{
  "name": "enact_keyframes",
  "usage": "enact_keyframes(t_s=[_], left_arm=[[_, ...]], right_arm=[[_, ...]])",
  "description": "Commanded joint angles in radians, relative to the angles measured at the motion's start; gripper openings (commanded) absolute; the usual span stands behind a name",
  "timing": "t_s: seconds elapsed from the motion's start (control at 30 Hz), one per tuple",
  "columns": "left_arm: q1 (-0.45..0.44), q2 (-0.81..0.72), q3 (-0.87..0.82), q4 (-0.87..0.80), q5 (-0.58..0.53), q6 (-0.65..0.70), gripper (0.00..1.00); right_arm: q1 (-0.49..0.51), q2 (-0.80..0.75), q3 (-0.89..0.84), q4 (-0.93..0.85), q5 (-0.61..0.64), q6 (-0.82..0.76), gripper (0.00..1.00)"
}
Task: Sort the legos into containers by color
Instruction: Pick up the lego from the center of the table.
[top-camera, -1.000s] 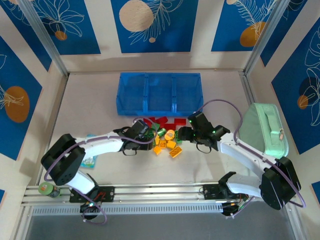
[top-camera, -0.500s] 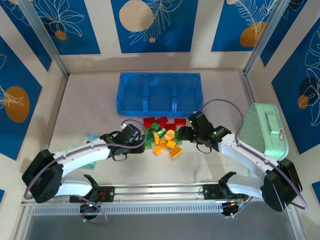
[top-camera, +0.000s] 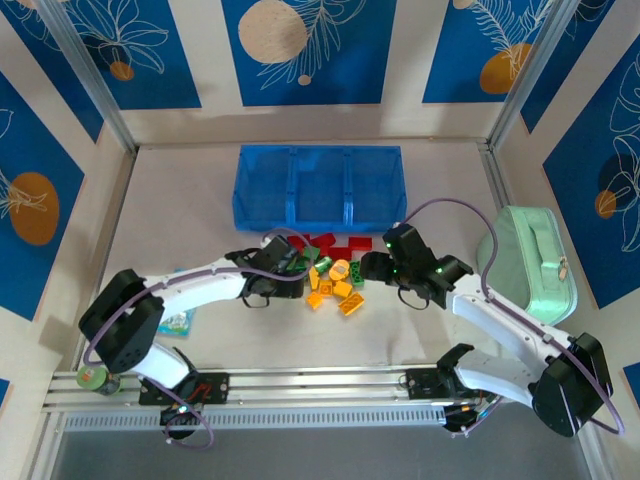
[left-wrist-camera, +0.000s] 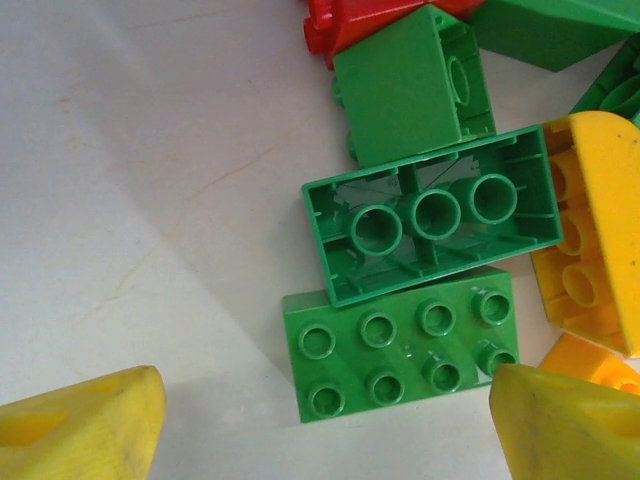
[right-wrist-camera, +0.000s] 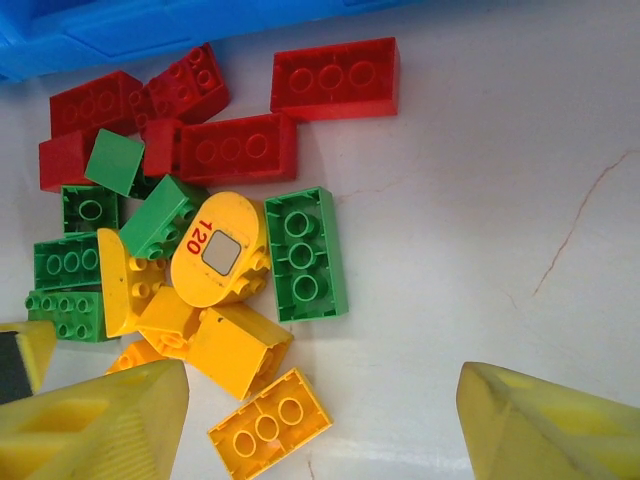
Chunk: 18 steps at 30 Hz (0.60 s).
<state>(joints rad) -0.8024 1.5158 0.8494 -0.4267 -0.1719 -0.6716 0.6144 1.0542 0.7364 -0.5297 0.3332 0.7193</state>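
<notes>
The studded green brick sits nearer one open finger, so my left gripper will next move down toward the yellow bricks and straddle that brick's short ends.
The legos (top-camera: 330, 272) lie in a loose pile of red, green and orange-yellow bricks in front of the containers (top-camera: 318, 188), three joined blue bins. My left gripper (top-camera: 293, 268) is at the pile's left edge, and its jaws (left-wrist-camera: 325, 430) stand open. A studded green brick (left-wrist-camera: 400, 345) lies just beyond the fingertips, apart from them. An upturned green brick (left-wrist-camera: 430, 225) leans on it. My right gripper (top-camera: 372, 268) hovers at the pile's right edge, open (right-wrist-camera: 325, 425). An upturned yellow brick (right-wrist-camera: 270, 420) lies on the table between its fingers, close to the left one.
A mint-green zipped pouch (top-camera: 528, 260) stands at the right wall. A small packet (top-camera: 180, 320) lies under the left arm. Red bricks (right-wrist-camera: 335, 75) sit nearest the blue bin wall (right-wrist-camera: 150, 25). Bare table stretches right of the pile.
The left gripper drew back to the left, then returned to the pile's left edge, and its jaws opened wide. The right gripper shifted only slightly.
</notes>
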Motion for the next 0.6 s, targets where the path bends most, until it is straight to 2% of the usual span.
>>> enact_keyframes(t_s=[0.0,0.57], left_arm=[[-0.011,0.035,0.043,0.001,0.018,0.019,0.84],[-0.049,0.155,0.112,-0.025,0.004,0.014,0.79]], right_arm=[[-0.008,-0.019,-0.010,-0.026,0.009,0.014,0.72],[-0.035,-0.034,-0.055,0.015,-0.016,0.020,0.72]])
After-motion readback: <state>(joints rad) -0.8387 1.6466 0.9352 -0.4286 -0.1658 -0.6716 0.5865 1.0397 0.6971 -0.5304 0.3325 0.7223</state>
